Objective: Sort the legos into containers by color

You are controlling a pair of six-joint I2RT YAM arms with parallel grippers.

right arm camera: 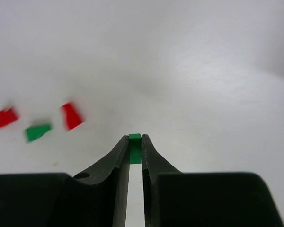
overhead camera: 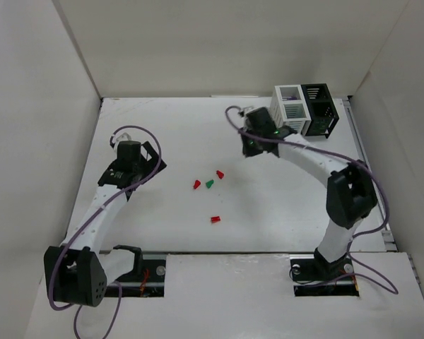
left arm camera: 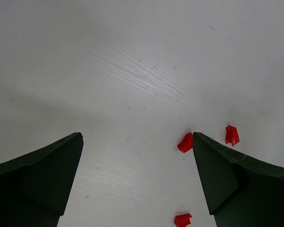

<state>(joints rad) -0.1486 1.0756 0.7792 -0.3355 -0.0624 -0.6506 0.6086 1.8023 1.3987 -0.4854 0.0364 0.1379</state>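
Observation:
I need to swing my right gripper outward next, past the white bin and over the black bin's near section (overhead camera: 322,109), as the small green lego is still short of the bins.
My right gripper (right arm camera: 135,141) is shut on a small green lego (right arm camera: 135,149), pinched upright between the fingertips above the table. From above, that gripper (overhead camera: 251,146) hangs just left of the containers, a white bin (overhead camera: 290,107) joined to a black bin (overhead camera: 320,107). Loose legos lie mid-table: a red one (overhead camera: 196,184), a green one (overhead camera: 209,183), a red one (overhead camera: 220,174) and a red one (overhead camera: 215,219). My left gripper (left arm camera: 136,137) is open over bare table, with a red lego (left arm camera: 185,143) on the table below, beyond its right finger (left arm camera: 227,175). It (overhead camera: 147,168) sits left of the loose legos.
White walls enclose the table (overhead camera: 162,127) on three sides. Cables loop off both arms. Two more red legos (left arm camera: 232,135) (left arm camera: 182,220) lie near the left gripper's right finger. The right wrist view shows blurred red (right arm camera: 72,115) (right arm camera: 4,118) and green (right arm camera: 38,132) legos at left.

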